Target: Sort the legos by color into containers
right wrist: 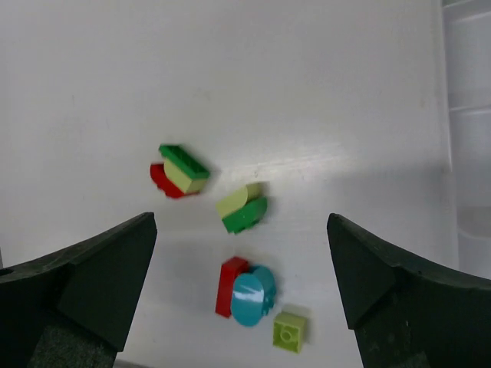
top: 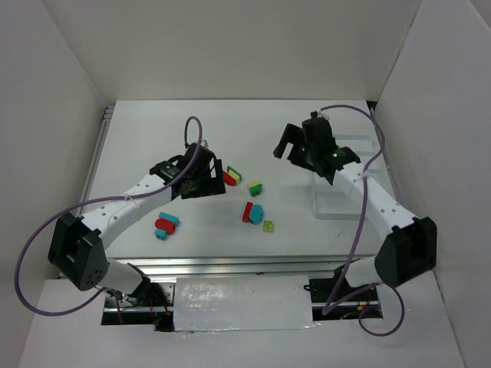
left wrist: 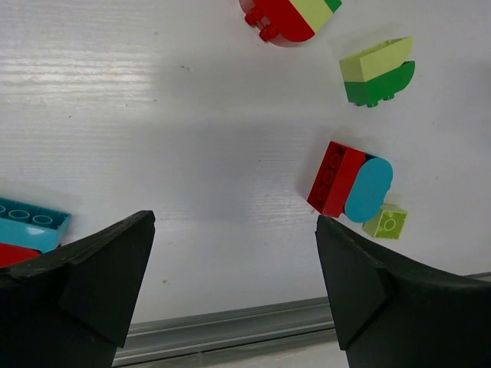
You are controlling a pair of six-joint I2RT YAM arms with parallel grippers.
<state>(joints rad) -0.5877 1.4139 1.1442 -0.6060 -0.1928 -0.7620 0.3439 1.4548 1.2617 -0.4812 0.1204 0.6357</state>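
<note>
The robot's right gripper will go down to the left in the top view toward the yellow-green piece atop dark green (top: 254, 185) (right wrist: 239, 200), and it will turn because the yellow-green piece slants.
Legos lie scattered mid-table: a red, yellow-green and dark green stack (top: 232, 176) (right wrist: 179, 170), a yellow-green piece on a dark green one (top: 255, 186) (left wrist: 377, 71), a red brick (top: 247, 211) (right wrist: 231, 286) touching a cyan piece (top: 256, 214) (right wrist: 252, 297), and a small yellow-green brick (top: 268, 225) (left wrist: 386, 221). A cyan and red pair (top: 165, 225) lies further left. The white tray of containers (top: 341, 201) sits at the right. My left gripper (top: 201, 178) (left wrist: 234, 268) hangs open and holds nothing, just left of the stack. My right gripper (top: 291, 146) (right wrist: 242, 253) is open and holds nothing, above the table left of the tray.
White walls enclose the table on three sides. A grey metal rail (left wrist: 230, 326) runs along the near edge. The tray's ridged edge (right wrist: 468, 115) shows at the right of the right wrist view. The cyan brick (left wrist: 31, 218) and a red one (left wrist: 11, 253) lie by the left finger.
</note>
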